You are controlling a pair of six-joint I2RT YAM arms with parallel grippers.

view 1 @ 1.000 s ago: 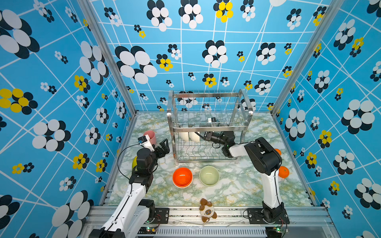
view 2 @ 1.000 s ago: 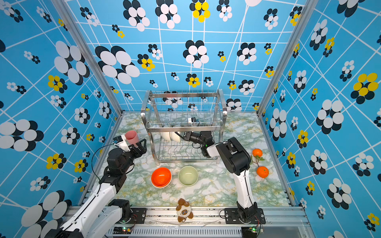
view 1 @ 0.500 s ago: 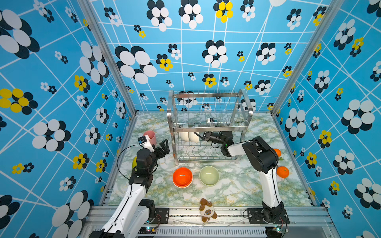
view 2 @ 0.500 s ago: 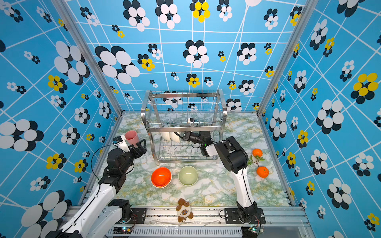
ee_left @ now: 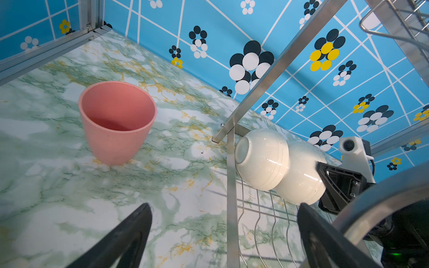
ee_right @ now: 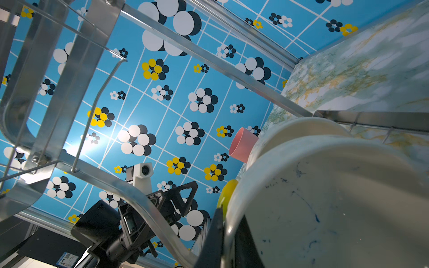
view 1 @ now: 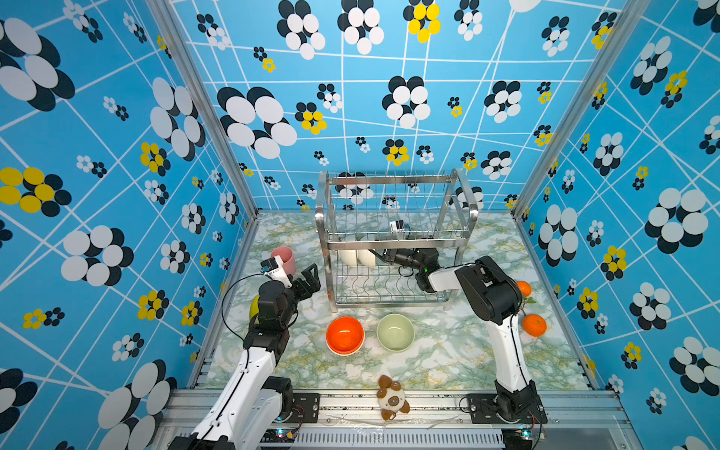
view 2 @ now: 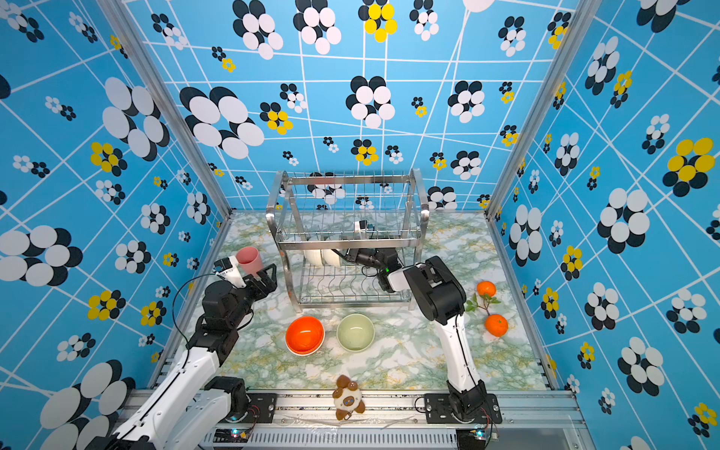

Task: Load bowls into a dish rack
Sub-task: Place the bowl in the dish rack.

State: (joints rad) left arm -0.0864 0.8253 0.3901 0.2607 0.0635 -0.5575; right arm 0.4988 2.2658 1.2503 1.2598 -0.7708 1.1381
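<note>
The right gripper next eases down, toward the leaning cream bowl, and releases the nearer cream bowl's rim, as the lower shelf's wires lie below.
The dish rack stands at the back of the table. Two cream bowls stand on edge in its lower tier, side by side. My right gripper reaches in under the upper tier and is shut on the rim of the nearer cream bowl. The other cream bowl leans against it. In front of the rack lie stacked orange bowls and a green bowl. My left gripper hangs open and empty at the rack's left end.
A pink cup stands left of the rack, behind my left gripper. Two orange fruits lie at the right, behind my right arm. A plush toy sits on the front rail. A yellow object lies by the left wall.
My right arm has edged slightly left, deeper into the rack's lower tier, with the cream bowl in its grip. The left arm has not moved.
</note>
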